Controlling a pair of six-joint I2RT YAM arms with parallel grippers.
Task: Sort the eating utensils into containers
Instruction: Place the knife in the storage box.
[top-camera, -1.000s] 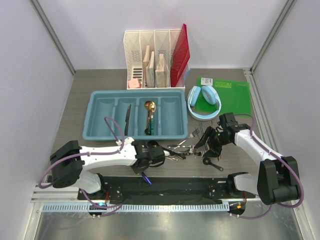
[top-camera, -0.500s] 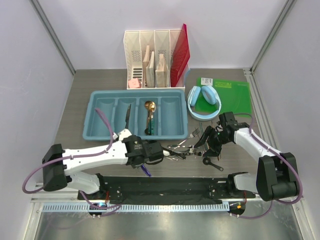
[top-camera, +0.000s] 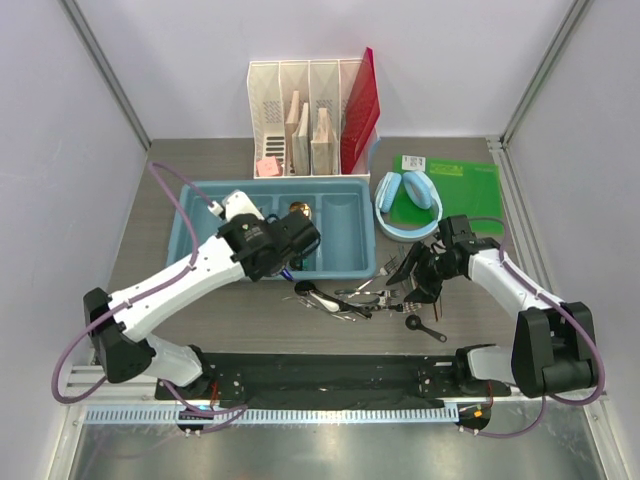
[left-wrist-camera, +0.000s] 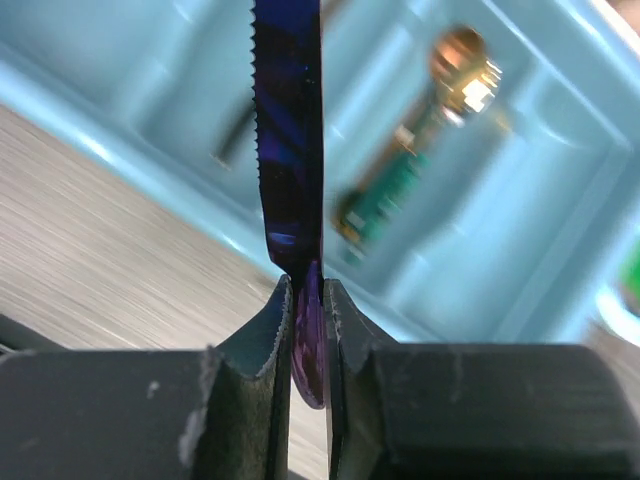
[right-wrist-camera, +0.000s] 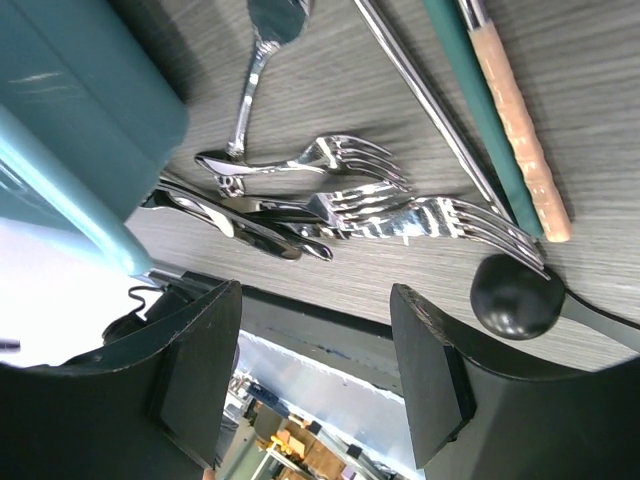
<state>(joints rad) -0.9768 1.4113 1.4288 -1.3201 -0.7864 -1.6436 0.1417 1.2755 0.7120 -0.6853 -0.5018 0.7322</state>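
Observation:
The dark knife's tray section (top-camera: 267, 198) (left-wrist-camera: 222, 118) lies outward and below my left gripper. Next, my left gripper moves outward, turns and goes down to release the serrated knife's handle in it.
My left gripper (top-camera: 290, 255) hangs over the front part of the light blue tray (top-camera: 190, 268), shut on the handle of a dark blue serrated knife (left-wrist-camera: 288, 130). The blade points into the tray's compartments (left-wrist-camera: 130, 160). Below it lie a gold spoon (left-wrist-camera: 440, 110) and a dark knife (left-wrist-camera: 232, 140). My right gripper (top-camera: 410, 275) stands open, low over the loose utensil pile (top-camera: 350, 297) in front of the tray. In its wrist view I see silver forks (right-wrist-camera: 350, 190), a black spoon (right-wrist-camera: 515, 295) and chopsticks (right-wrist-camera: 505, 100), none between the fingers (right-wrist-camera: 215, 330).
A white file organizer (top-camera: 310, 115) with a red folder stands behind the tray. Light blue headphones (top-camera: 408, 205) lie on a green pad (top-camera: 460, 190) at the back right. A small black spoon (top-camera: 425, 328) lies near the front edge.
My left arm has risen from the table's front edge and swung back over the tray, carrying the blue knife. The right gripper has barely moved.

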